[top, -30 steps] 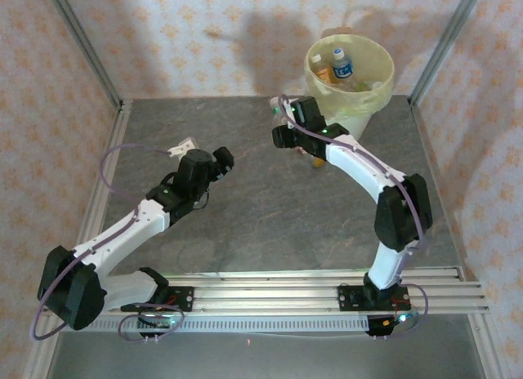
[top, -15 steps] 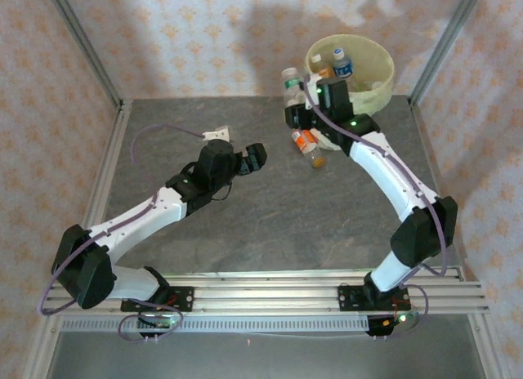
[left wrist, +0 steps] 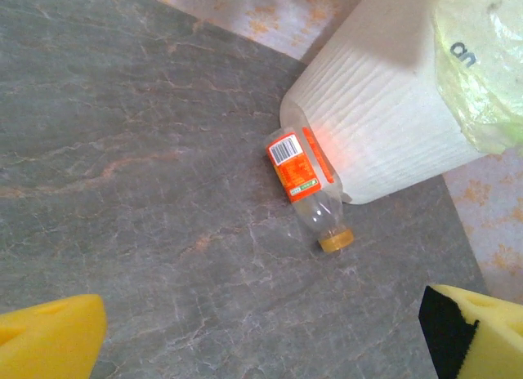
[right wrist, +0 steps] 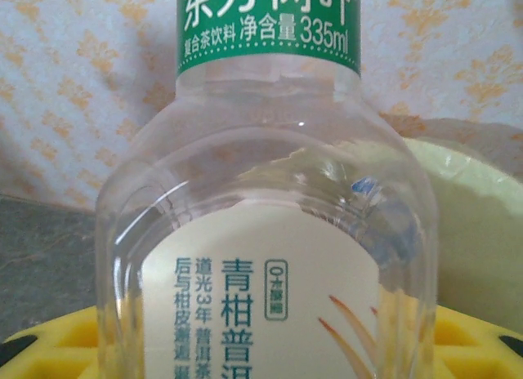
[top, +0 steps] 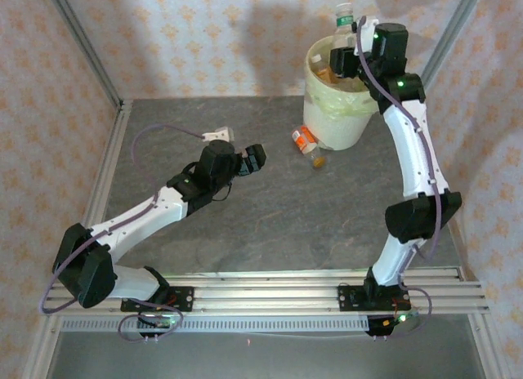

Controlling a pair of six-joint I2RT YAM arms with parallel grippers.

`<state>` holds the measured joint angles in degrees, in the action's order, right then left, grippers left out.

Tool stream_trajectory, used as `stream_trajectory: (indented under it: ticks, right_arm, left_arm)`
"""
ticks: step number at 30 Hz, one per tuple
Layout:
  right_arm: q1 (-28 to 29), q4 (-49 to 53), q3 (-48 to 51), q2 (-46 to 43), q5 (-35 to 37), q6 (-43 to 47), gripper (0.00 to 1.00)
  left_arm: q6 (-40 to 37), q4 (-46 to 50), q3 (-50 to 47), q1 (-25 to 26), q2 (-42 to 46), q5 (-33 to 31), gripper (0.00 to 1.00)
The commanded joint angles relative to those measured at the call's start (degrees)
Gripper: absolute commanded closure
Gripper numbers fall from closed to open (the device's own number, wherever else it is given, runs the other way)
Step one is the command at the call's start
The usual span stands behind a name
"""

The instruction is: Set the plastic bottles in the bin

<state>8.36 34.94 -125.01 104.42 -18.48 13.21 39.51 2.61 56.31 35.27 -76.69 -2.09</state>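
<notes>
My right gripper tips downward over the bin's opening (top: 348,82) (right wrist: 478,224) next and releases the clear bottle there, since that opening lies just below the gripper.
A clear bottle with a green neck band and white label (top: 344,18) (right wrist: 270,232) is held upright above the bin's (top: 333,122) rim, with my right gripper (top: 350,44) shut on it; its yellow pads (right wrist: 478,338) flank the bottle's base. The bin, cream-white with a yellow-green liner, has an amber bottle (top: 324,70) showing inside. An orange-labelled clear bottle (top: 306,141) (left wrist: 304,173) lies on the table against the bin's (left wrist: 384,126) foot, orange cap toward me. My left gripper (top: 254,160) (left wrist: 261,346) is open, empty, short of that bottle.
The grey stone table (top: 270,224) is fenced by patterned walls and metal posts (top: 441,36). A white cable connector (top: 217,135) sits above the left arm. The rail (top: 270,285) runs along the near edge.
The right arm has lifted the green-banded bottle from table height beside the bin up over its rim. The left arm reached toward the orange-labelled bottle a second ago and now holds still.
</notes>
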Motion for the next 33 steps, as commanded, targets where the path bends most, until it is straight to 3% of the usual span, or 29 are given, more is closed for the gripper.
stream_trajectory:
  ticks: [1, 10, 15, 19, 20, 23, 25, 29, 33]
  right_arm:
    - [-1.94, 6.23, -7.35, 4.49, 0.22, 3.25, 0.54]
    - [-6.39, 9.22, -16.01, 12.23, -0.95, 16.0, 0.52]
    - [-7.12, 11.0, -23.49, 17.71, 3.7, 20.76, 0.52]
    - [-7.41, 9.64, -23.77, 19.75, 7.48, 25.63, 0.51]
    - [-7.52, 8.95, -23.86, 20.24, 7.95, 26.24, 0.47]
    - [-7.55, 7.87, -23.97, 21.18, 8.26, 27.23, 0.2]
    - [-7.49, 8.62, -24.77, 20.61, 8.5, 25.07, 0.09]
    - [-7.52, 10.92, -24.01, 16.04, 5.77, 20.93, 0.02]
    - [-7.52, 9.67, -16.89, 8.0, 3.12, 13.98, 0.0]
  left_arm:
    - [0.17, 2.06, -0.63, 0.24, 2.09, -3.46, 0.0]
    - [0.73, 4.03, -0.37, 0.24, 1.97, -4.13, 0.0]
    - [0.85, 5.48, 0.56, 0.22, 0.9, -3.59, 0.0]
    - [0.48, 7.35, 2.42, 0.24, -0.8, -2.37, 0.0]
    - [0.53, 7.48, 2.65, 0.24, -1.07, -2.14, 0.0]
    - [1.48, 6.72, 2.58, 0.27, -1.51, -1.92, 0.0]
    - [2.22, 6.01, 2.24, 0.24, -1.45, -1.95, 0.0]
    - [2.62, 5.66, 1.7, 0.24, -1.25, -2.61, 0.0]
    - [2.51, 5.38, 1.54, 0.24, -1.57, -3.34, 0.0]
